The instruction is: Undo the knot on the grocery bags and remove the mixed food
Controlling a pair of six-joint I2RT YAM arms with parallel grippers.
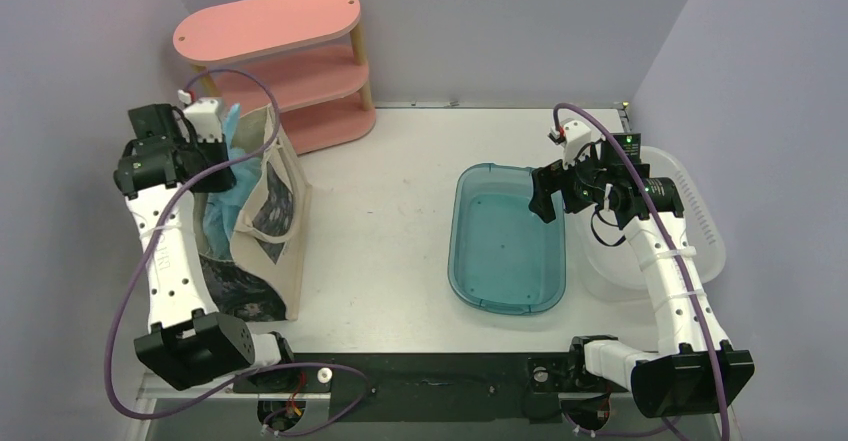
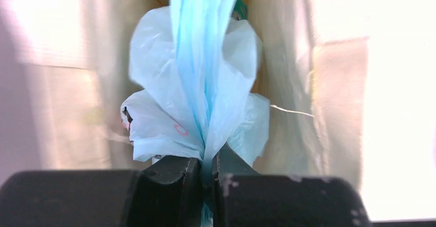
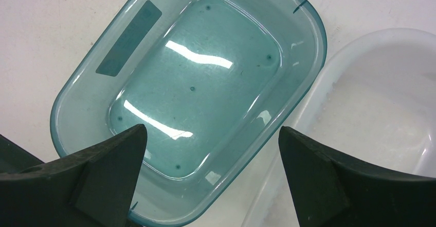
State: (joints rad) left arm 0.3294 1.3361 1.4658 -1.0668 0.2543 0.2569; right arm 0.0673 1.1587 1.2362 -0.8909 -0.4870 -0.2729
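The left gripper will rise, carry the blue bag [image 1: 225, 196] over and down to the bare tabletop and release it, because the bare tabletop is to the gripper's right in the top view.
The light blue grocery bag [image 1: 225, 196] sits inside the beige canvas tote [image 1: 268, 223] at the left of the table. My left gripper [image 1: 212, 139] is above the tote's mouth, shut on a stretched strip of the blue bag [image 2: 205, 83], which runs taut from the jaws down into the tote. The bag's crumpled body [image 2: 154, 129] shows a little pinkish-red print. The mixed food is hidden. My right gripper [image 1: 546, 199] hangs open and empty over the right edge of the teal tub [image 1: 505, 241], as the right wrist view [image 3: 212, 144] shows.
A clear white tub [image 1: 680, 231] stands right of the teal tub, touching it, and shows in the right wrist view [image 3: 380, 103]. A pink three-tier shelf [image 1: 280, 61] stands at the back left behind the tote. Grey walls close in on three sides.
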